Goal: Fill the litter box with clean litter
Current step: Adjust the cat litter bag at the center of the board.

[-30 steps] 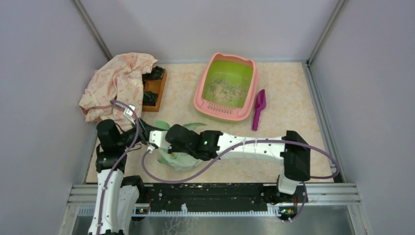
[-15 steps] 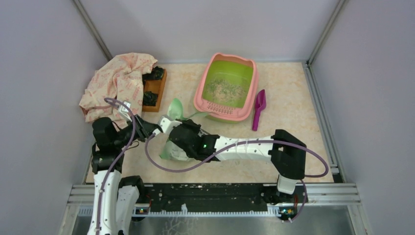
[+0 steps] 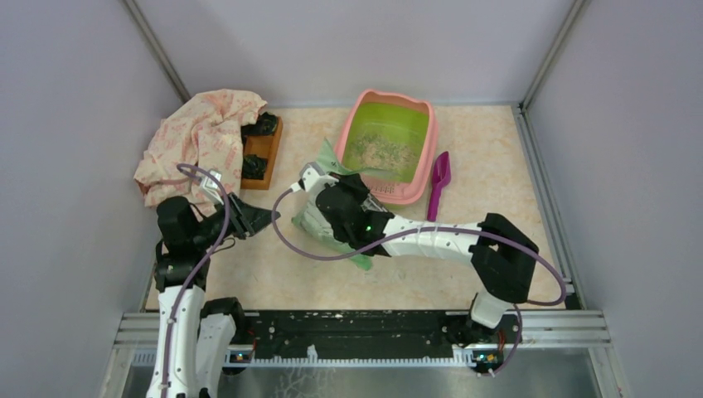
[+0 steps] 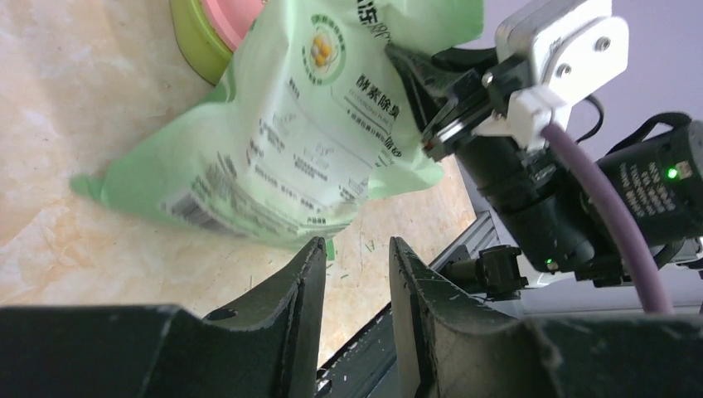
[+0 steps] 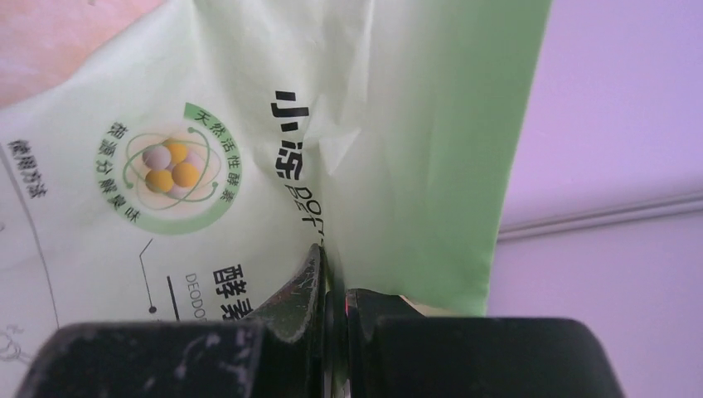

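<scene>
My right gripper turns and swings over the tabletop beside the litter box next and releases the bag (image 3: 317, 222) upright, because it hangs tilted at the litter box's rim.
The litter box (image 3: 423, 124), pink-rimmed and lime-green inside, stands at the back centre. A thin layer of pale clean litter (image 3: 380, 152) lies in it. My right gripper (image 3: 326, 172) is shut on the top part of a light green printed bag (image 3: 317, 222). The bag hangs tilted just left of the box's near corner, its top flap at the pink rim. In the right wrist view the fingers (image 5: 332, 269) pinch the bag's film (image 5: 249, 124). My left gripper (image 3: 261, 217) is open and empty, left of the bag; its wrist view shows the bag (image 4: 290, 141) beyond its fingertips (image 4: 356, 242).
A magenta scoop (image 3: 438, 184) lies right of the litter box. A patterned cloth (image 3: 199, 141) is heaped at the back left, beside a wooden tray (image 3: 264, 149) holding dark items. Grey walls close in the table on three sides. Small green flecks dot the table by the bag.
My right gripper has lifted the bag from the front left and carried it back and right to the litter box's near corner. My left gripper has stayed about where it was, now apart from the bag.
</scene>
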{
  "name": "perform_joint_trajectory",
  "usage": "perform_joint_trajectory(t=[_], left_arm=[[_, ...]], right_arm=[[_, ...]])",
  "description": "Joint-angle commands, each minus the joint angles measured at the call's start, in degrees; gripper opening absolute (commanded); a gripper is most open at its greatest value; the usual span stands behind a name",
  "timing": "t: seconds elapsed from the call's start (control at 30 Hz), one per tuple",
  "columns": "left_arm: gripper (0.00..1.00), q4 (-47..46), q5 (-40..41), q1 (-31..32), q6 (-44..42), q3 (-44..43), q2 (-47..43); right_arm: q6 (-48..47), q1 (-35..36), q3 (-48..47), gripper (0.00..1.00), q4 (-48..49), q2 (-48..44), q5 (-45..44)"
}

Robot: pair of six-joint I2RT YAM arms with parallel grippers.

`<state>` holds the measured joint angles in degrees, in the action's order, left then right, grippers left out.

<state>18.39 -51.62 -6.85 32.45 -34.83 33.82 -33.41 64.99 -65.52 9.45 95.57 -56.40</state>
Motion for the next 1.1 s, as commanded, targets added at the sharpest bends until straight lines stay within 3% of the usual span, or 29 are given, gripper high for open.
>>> perform_joint_trajectory(t=[0.0,0.17,0.37,0.5,0.7,1.07], left_arm=[[0.4,-0.9,0.0,0.1,-0.4,-1.9,0.1],[0.4,-1.0,0.0,0.1,-0.2,-2.1,0.2],[0.4,-1.3,-0.3,0.1,-0.5,-1.9,0.3],[0.4,-0.1,2.4,0.0,-2.6,-2.0,0.3],[0.55,4.3,12.8,-0.9,-5.2,-3.9,-0.5],[0.6,7.4,15.7,-2.8,-5.6,-4.2,2.9]], right_arm=[[-6.4,-3.0,-0.6,0.0,7.6,-6.0,-6.9],[-6.9,-3.2,-1.2,0.0,8.1,-7.1,-6.5],[4.6,-2.8,-5.8,0.0,-6.1,-9.2,0.0],[7.5,-0.7,-8.7,0.0,-11.4,-9.9,2.5],[14.1,2.3,-15.8,0.0,-21.8,-7.8,5.6],[10.7,8.3,-16.7,0.0,-17.0,-0.2,-6.1]])
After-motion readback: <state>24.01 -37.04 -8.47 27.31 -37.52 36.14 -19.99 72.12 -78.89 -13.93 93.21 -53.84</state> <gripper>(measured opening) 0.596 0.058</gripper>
